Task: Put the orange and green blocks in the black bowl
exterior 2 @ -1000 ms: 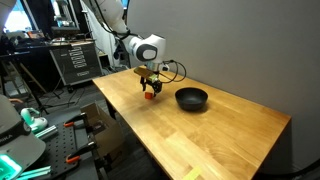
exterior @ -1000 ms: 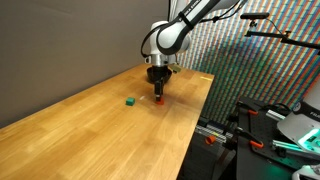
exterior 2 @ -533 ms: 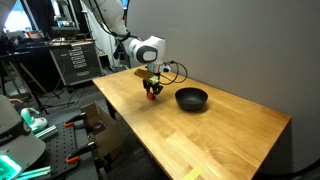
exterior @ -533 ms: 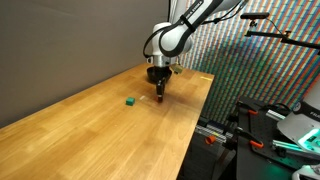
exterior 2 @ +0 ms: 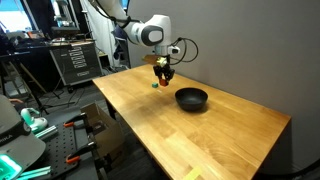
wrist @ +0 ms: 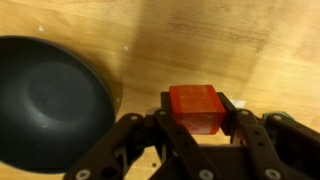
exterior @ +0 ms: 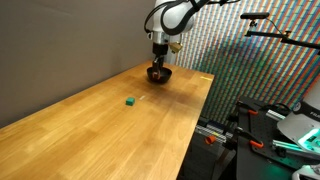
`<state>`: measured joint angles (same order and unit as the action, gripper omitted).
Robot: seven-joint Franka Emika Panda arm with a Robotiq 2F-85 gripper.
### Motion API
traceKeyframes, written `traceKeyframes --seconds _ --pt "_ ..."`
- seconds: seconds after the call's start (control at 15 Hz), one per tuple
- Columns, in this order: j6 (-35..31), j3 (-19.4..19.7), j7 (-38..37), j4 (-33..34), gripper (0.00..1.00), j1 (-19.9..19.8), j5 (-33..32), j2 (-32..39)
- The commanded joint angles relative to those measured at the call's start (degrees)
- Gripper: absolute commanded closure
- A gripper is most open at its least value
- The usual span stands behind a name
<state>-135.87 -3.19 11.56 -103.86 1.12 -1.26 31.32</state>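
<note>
The black bowl is to the left of my gripper in the wrist view, so I will move that way over its empty middle (wrist: 46,105) and let go of the orange block (wrist: 195,105).
My gripper (wrist: 196,112) is shut on the orange block (wrist: 195,105), which sits squarely between the two fingers in the wrist view. It hangs in the air above the wooden table in both exterior views, gripper (exterior: 158,55) and gripper (exterior 2: 163,72). The black bowl (wrist: 50,100) lies to the left of the block in the wrist view and stands empty on the table as bowl (exterior 2: 191,98), a little aside of the gripper. The green block (exterior: 130,101) lies alone on the table, apart from the bowl (exterior: 158,74); it also shows as green block (exterior 2: 154,85) below the gripper.
The wooden table (exterior: 90,130) ends at a front edge beside racks and equipment (exterior: 270,130). A grey wall (exterior 2: 250,50) backs the table. Shelving and gear (exterior 2: 70,60) stand behind the arm.
The gripper closed on the orange block at table level, then rose with it well above the table. Bowl and green block have not moved.
</note>
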Motion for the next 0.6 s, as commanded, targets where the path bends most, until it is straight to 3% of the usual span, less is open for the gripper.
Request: traceKeyframes --seconds 0.0,0.4,0.47,0.53 --pt "-0.4 3.0 -5.8 2.3 0.79 0.9 -2.6 -1.6" --pt "-6.0 12.2 -18.8 8.3 0.79 2.4 -13.7 5.1" --pt "-4.9 12.4 -19.3 9.6 0.29 2.0 -13.6 6.6" --pt "-4.1 12.2 -19.6 10.5 0.29 1.6 -13.0 7.7"
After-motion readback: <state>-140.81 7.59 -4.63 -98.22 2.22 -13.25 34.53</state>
